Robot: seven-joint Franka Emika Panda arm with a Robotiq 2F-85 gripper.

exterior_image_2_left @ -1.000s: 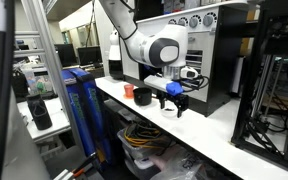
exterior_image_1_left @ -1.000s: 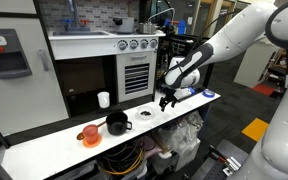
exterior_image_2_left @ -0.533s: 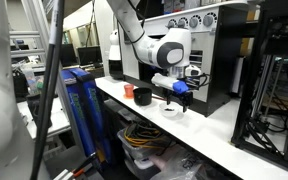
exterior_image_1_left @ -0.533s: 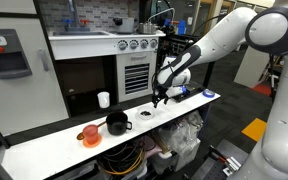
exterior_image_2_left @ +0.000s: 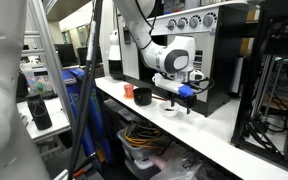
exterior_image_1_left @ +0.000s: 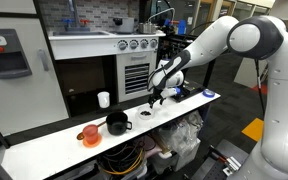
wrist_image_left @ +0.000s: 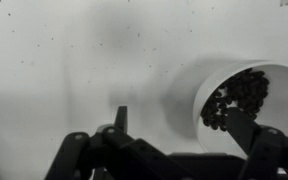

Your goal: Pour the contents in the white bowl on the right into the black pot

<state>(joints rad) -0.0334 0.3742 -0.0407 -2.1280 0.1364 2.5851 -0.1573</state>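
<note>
The robot's gripper will next come down onto the white bowl's near rim (exterior_image_1_left: pixel 144 115) (wrist_image_left: pixel 198 112) and close there.
A white bowl (wrist_image_left: pixel 246 92) holding dark beans sits on the white counter, at the right of the wrist view. It also shows in both exterior views (exterior_image_1_left: pixel 148 114) (exterior_image_2_left: pixel 171 110). My gripper (wrist_image_left: pixel 181 122) is open just above it: one finger is over the bowl's contents, the other is outside its rim. In both exterior views the gripper (exterior_image_1_left: pixel 155 99) (exterior_image_2_left: pixel 180 101) hovers close over the bowl. The small black pot (exterior_image_1_left: pixel 117 123) (exterior_image_2_left: pixel 142 97) stands a short way along the counter, apart from the gripper.
An orange cup (exterior_image_1_left: pixel 90 134) (exterior_image_2_left: pixel 128 92) stands beside the pot on the side away from the bowl. A white cup (exterior_image_1_left: pixel 103 99) stands near the cabinet behind. Blue items (exterior_image_1_left: pixel 181 92) lie behind the gripper. The counter's front edge (exterior_image_1_left: pixel 54 150) is close.
The gripper has moved along the counter toward the white bowl and now hangs directly over it. The jaws stay open, and the bowl, pot and cups have not moved.
</note>
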